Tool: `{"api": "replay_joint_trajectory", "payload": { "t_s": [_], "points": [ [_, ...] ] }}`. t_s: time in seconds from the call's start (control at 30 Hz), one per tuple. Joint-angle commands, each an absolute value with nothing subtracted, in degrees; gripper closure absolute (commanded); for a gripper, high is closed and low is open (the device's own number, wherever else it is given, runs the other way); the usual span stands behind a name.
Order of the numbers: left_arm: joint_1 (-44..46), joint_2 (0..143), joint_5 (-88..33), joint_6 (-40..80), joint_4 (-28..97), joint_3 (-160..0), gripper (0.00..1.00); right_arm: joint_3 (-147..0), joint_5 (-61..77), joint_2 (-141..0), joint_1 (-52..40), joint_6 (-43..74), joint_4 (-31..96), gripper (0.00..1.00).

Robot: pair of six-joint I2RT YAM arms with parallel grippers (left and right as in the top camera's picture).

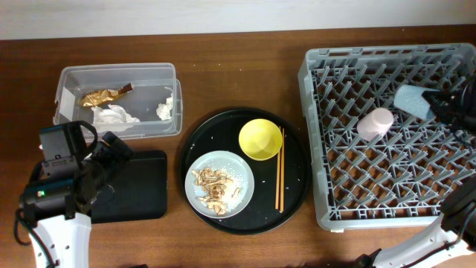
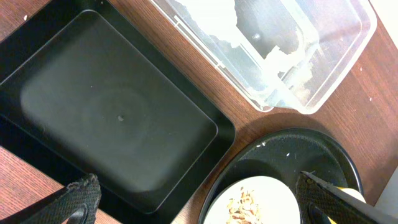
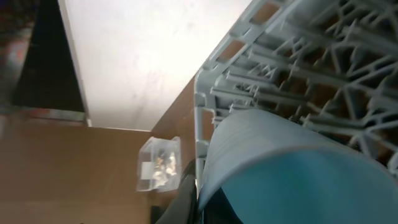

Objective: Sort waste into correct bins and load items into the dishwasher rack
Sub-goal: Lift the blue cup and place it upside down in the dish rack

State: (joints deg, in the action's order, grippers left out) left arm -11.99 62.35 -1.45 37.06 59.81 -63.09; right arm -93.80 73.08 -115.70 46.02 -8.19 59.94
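Observation:
The light blue cup (image 1: 411, 100) should go on the empty wires of the dishwasher rack beside the pink cup next, so my right gripper should move down and back to release it there.
The grey dishwasher rack (image 1: 320, 134) stands at the right. A pale pink cup (image 1: 375, 123) lies in it. My right gripper (image 1: 444, 104) is shut on the light blue cup (image 1: 411, 100) over the rack's far right; the cup fills the right wrist view (image 3: 280, 168). The clear tub (image 1: 119, 74) holds white tissues (image 1: 115, 115) and the gold wrapper (image 1: 103, 95). My left gripper (image 1: 111, 149) is open and empty above the black rectangular tray (image 1: 141, 186), which also shows in the left wrist view (image 2: 118, 118). The grey plate (image 1: 236, 167) carries tan food scraps (image 1: 214, 188).
A large round black tray (image 1: 294, 197) sits mid-table and holds the plate, a yellow bowl (image 1: 260, 139) and wooden chopsticks (image 1: 280, 171). The brown table ends at a pale wall (image 1: 223, 15) at the back.

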Motion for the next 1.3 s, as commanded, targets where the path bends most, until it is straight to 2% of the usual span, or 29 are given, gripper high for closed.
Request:
{"api": "replay_joint_trajectory", "payload": {
  "t_s": [0.0, 0.13, 0.4, 0.53, 0.57, 0.73, 0.8, 0.87, 0.93, 1.13, 1.27],
  "points": [
    [-12.1, 61.8, -1.1, 36.4, 59.8, -63.1, 0.01, -89.6, 76.0, -114.9, 46.0, -9.2, 60.6, 0.96],
    [-12.1, 61.8, -1.1, 36.4, 59.8, -63.1, 0.01, -83.0, 75.9, -114.9, 46.3, -9.0, 54.6, 0.96],
    [-12.1, 61.8, -1.1, 36.4, 59.8, -63.1, 0.01, -82.8, 69.6, -114.9, 49.3, -5.3, 50.6, 0.94],
    [-12.1, 61.8, -1.1, 36.4, 59.8, -63.1, 0.01, -82.8, 62.6, -114.9, 50.4, -4.0, 51.4, 0.89],
    [-12.1, 61.8, -1.1, 36.4, 59.8, -63.1, 0.01, -82.8, 62.5, -114.9, 50.4, -3.9, 51.8, 0.83],
    [-12.1, 61.8, -1.1, 36.4, 59.8, -63.1, 0.01, -82.9, 61.6, -114.3, 52.4, 0.1, 53.9, 0.87],
    [-12.1, 61.8, -1.1, 36.4, 59.8, -63.1, 0.01, -82.9, 60.7, -113.3, 54.4, 1.9, 54.8, 0.83],
    [-12.1, 61.8, -1.1, 36.4, 59.8, -63.1, 0.01, -82.9, 59.4, -111.5, 56.4, 2.5, 56.5, 0.74],
    [-12.1, 61.8, -1.1, 36.4, 59.8, -63.1, 0.01, -82.9, 56.6, -109.1, 58.1, 4.6, 57.7, 0.7],
    [-12.1, 61.8, -1.1, 36.4, 59.8, -63.1, 0.01, -82.9, 52.9, -96.3, 59.1, 10.0, 58.5, 0.7],
    [-12.1, 61.8, -1.1, 36.4, 59.8, -63.1, 0.01, -82.9, 51.2, -84.3, 54.5, 9.9, 58.5, 0.69]
  ]
}}
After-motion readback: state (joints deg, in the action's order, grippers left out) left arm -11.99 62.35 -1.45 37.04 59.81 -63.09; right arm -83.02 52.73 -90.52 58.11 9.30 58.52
